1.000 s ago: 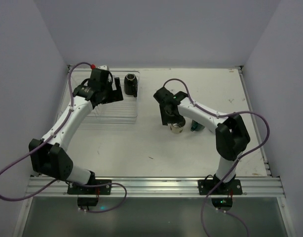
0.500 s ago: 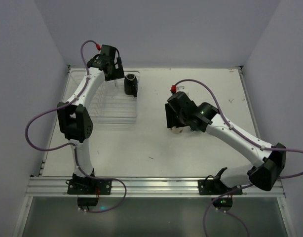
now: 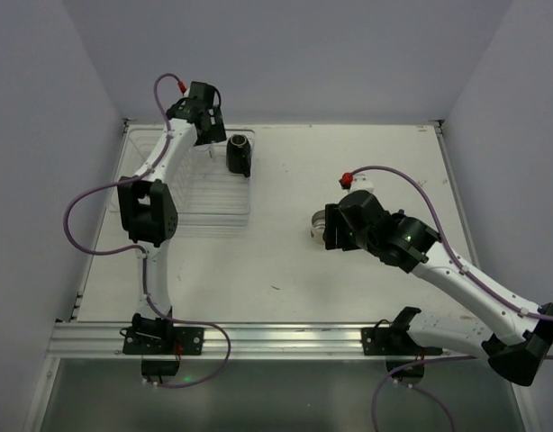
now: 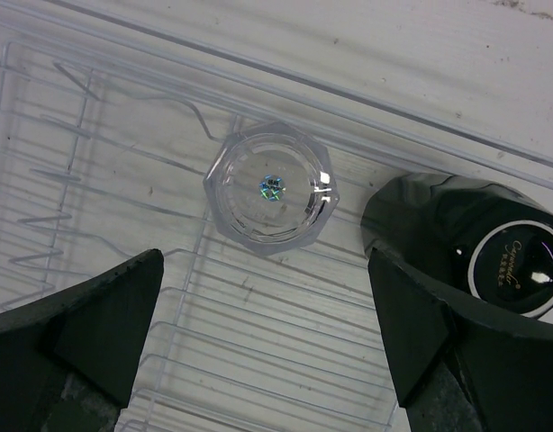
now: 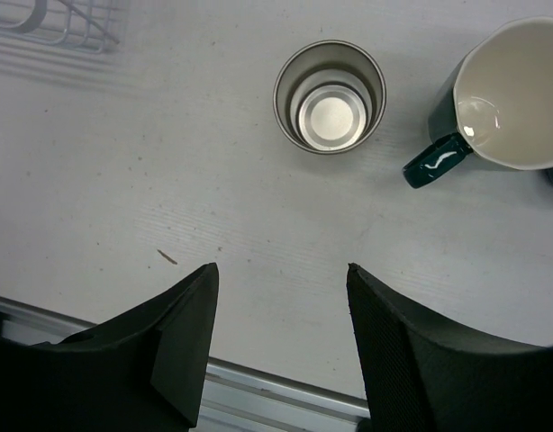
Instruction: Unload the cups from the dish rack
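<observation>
The left gripper lowers over the upturned base of the clear cup (image 4: 272, 188) in the rack (image 4: 96, 180) next and closes on the cup's sides.
The clear dish rack (image 3: 200, 193) lies at the far left. A clear plastic cup (image 4: 270, 187) stands upside down in it, and a black mug (image 4: 470, 238) sits at the rack's far right corner (image 3: 239, 155), its base showing. My left gripper (image 4: 263, 261) hovers open above the rack (image 4: 96, 180), the clear cup just ahead of its fingers (image 3: 207, 133). On the table stand a pale cup (image 5: 330, 96), also seen from above (image 3: 315, 222), and a dark teal mug (image 5: 515, 94), both upright. My right gripper (image 5: 282, 267) is open and empty, on the near side of the pale cup (image 3: 329, 230).
A corner of the rack (image 5: 60, 22) shows at the top left of the right wrist view. The table's metal front rail (image 5: 258, 387) runs below the right fingers. Grey walls close the table in on three sides.
My right gripper has opened, left the pale cup on the table and drawn back towards the near right. My left arm has swung to the rack's far end, over the clear cup.
</observation>
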Robot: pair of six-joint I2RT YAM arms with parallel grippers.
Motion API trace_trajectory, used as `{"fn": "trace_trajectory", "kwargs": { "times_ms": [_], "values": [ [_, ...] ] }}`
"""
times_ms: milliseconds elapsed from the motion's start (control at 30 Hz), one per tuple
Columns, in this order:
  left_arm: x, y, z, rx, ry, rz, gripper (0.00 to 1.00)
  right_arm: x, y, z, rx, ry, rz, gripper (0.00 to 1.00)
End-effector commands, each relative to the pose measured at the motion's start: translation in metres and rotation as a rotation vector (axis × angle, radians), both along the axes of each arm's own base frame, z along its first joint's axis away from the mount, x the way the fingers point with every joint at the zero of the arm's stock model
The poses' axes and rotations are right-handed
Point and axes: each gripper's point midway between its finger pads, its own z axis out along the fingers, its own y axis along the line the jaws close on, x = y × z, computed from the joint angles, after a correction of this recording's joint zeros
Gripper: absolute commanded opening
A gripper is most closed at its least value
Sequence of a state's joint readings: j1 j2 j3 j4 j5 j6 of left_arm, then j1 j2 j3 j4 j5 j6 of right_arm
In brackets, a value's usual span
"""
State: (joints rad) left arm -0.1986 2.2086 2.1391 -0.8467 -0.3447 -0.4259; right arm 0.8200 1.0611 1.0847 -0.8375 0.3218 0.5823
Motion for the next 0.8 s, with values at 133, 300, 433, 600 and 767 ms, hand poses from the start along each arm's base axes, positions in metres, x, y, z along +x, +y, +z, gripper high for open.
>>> {"fn": "trace_trajectory", "kwargs": {
  "times_ms": [133,300,433,600,767],
  "values": [
    [0.007,0.023,0.002,0.056,-0.029,0.069,1.0,-0.001,0.006,0.013,0.086,-0.045,0.005,0.62],
    [0.012,0.02,-0.01,0.049,-0.017,0.061,1.0,-0.004,0.008,0.012,0.103,-0.045,0.013,0.62],
    [0.016,0.019,-0.019,0.044,-0.014,0.062,1.0,-0.006,0.009,0.01,0.108,-0.042,0.022,0.62],
    [0.023,0.021,-0.036,0.043,-0.008,0.068,1.0,-0.009,0.007,0.008,0.111,-0.045,0.024,0.62],
    [0.032,0.021,-0.037,0.032,-0.032,0.069,1.0,-0.011,0.005,0.008,0.106,-0.049,0.03,0.62]
  ]
}}
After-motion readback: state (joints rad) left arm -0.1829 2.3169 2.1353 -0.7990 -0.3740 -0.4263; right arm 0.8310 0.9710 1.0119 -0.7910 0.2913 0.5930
